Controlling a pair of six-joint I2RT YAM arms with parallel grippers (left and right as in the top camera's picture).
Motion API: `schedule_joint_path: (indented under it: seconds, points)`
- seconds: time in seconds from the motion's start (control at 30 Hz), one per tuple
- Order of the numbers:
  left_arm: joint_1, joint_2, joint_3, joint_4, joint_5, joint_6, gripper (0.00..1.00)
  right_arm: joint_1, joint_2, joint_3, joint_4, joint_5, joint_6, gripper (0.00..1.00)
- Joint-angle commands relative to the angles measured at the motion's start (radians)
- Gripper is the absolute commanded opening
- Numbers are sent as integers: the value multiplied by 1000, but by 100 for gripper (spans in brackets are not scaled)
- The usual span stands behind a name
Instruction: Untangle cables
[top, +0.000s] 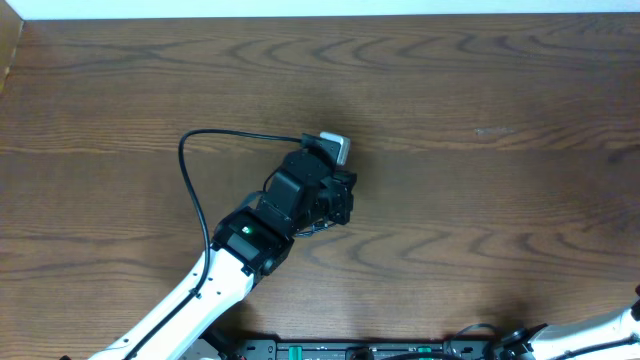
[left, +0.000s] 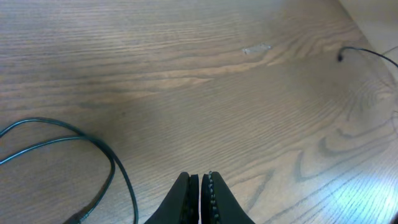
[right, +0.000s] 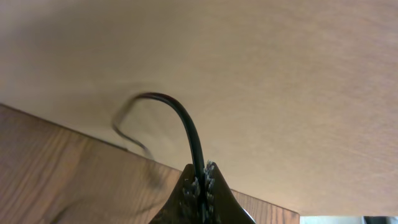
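The wooden tabletop lies below my right gripper, so it will next swing outward, tip its fingers down over that wood and release the black cable (right: 186, 124) there.
My left gripper (left: 200, 176) is shut low over the middle of the wooden table (top: 480, 220), with a thin gap between its pads. A thin black cord (left: 93, 142) lies in two loose strands on the table to its left. My right gripper (right: 202, 167) is shut on the black cable (right: 186, 124), which arches up and away to the left from its fingertips. The free end (left: 341, 57) of this cable hangs in the air far right.
The arm's own thicker black wire (top: 190, 150) loops to the left of the left wrist. Only part of the right arm (top: 600, 330) shows, at the table's bottom right corner. The table's edge (right: 74, 134) runs just ahead of the right gripper.
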Motion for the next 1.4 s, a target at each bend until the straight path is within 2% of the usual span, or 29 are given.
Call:
schedule_joint_path:
  seconds: [0.0,0.43,0.67,1.07,1.37]
  points:
    - [-4,1,-2,4,-17,-4,9,15,28,10,8,-107,23,1]
    - [-4,1,-2,-14,-21,-2,9,88,219,10,-55,-136,8,1]
    - [-4,1,-2,-14,-43,-2,8,138,251,10,-72,-132,-58,1]
    - [-4,1,-2,-14,-61,14,9,167,275,2,-300,-151,62,1]
    - [-4,1,-2,-17,-61,22,9,172,275,-77,-294,-155,62,1]
